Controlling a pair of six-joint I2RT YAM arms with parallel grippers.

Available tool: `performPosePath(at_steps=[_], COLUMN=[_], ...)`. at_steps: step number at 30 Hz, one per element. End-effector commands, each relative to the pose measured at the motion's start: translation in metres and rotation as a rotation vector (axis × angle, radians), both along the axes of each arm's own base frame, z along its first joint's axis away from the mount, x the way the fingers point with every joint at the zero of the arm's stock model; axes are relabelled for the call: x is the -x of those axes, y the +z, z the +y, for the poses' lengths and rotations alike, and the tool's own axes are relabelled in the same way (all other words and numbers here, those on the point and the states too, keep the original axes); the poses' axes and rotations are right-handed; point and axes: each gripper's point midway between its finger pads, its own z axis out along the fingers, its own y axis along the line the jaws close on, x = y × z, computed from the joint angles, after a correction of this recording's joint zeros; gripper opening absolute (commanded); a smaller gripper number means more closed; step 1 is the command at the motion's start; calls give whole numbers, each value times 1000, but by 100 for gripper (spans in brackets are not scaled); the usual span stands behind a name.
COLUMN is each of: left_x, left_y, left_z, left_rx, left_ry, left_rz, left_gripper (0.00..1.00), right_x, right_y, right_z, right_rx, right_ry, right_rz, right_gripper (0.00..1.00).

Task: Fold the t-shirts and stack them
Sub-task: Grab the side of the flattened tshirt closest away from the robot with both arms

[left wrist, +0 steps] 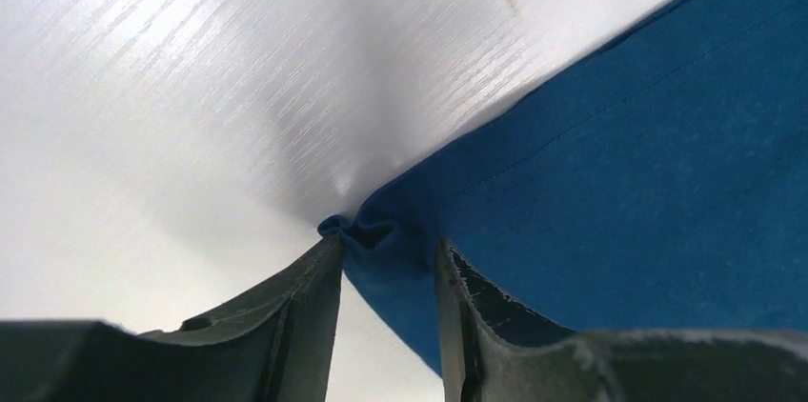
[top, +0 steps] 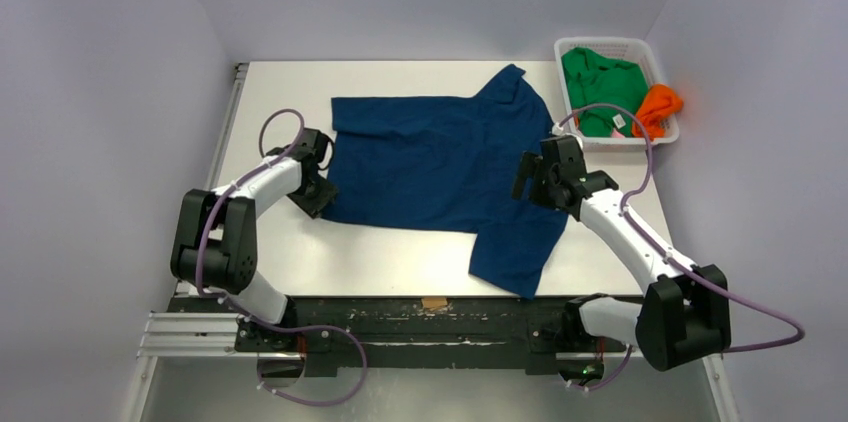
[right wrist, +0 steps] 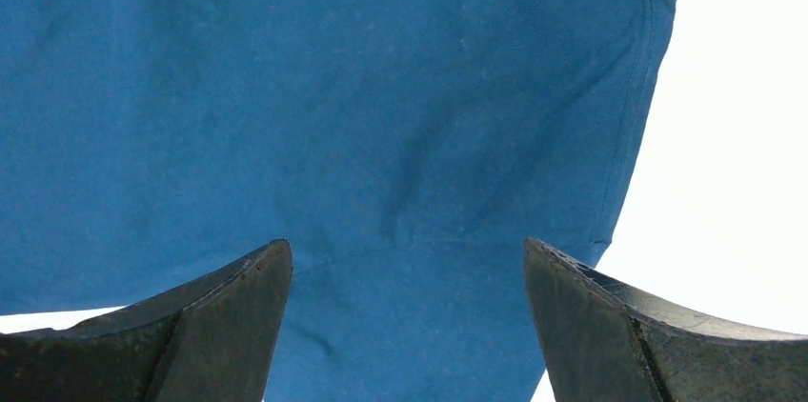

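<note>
I should next move my right gripper back and down onto the hem of the near sleeve (top: 506, 282), because that hem is below it and back toward my base.
The dark blue t-shirt (top: 430, 162) lies spread flat on the white table (top: 400, 252), plain side up, with no print showing. My left gripper (top: 325, 187) is at its left edge. In the left wrist view it (left wrist: 386, 254) is shut on a bunched corner of the blue cloth (left wrist: 372, 231). My right gripper (top: 527, 178) hovers over the shirt's right side near the near sleeve. In the right wrist view it (right wrist: 407, 254) is wide open and empty above the blue cloth (right wrist: 333, 107). The bright green t-shirt (top: 600, 82) and the orange t-shirt (top: 658, 107) lie crumpled in the basket.
The white lattice basket (top: 610, 42) stands at the table's back right corner. The orange shirt hangs over its right rim. Grey walls close in on the left, back and right. Bare table shows in front of the shirt.
</note>
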Motion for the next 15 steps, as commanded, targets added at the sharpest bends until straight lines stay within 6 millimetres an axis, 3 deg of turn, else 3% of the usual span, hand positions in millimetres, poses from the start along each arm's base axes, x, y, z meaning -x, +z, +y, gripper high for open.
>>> performPosePath(at_steps=[1, 6, 10, 15], left_x=[-10, -7, 11, 64], left_y=[10, 10, 14, 27], left_z=[0, -2, -11, 3], left_rx=[-30, -30, 12, -34], left_ry=[30, -7, -63, -54], left_rz=[20, 61, 73, 79], left_gripper=[35, 0, 0, 0], right_x=[-14, -7, 9, 54], right_y=[19, 18, 18, 4], right_z=[8, 4, 0, 3], right_rx=[-22, -3, 21, 29], right_ry=[33, 33, 57, 120], right_rz=[-54, -24, 29, 164], right_gripper=[88, 88, 86, 82])
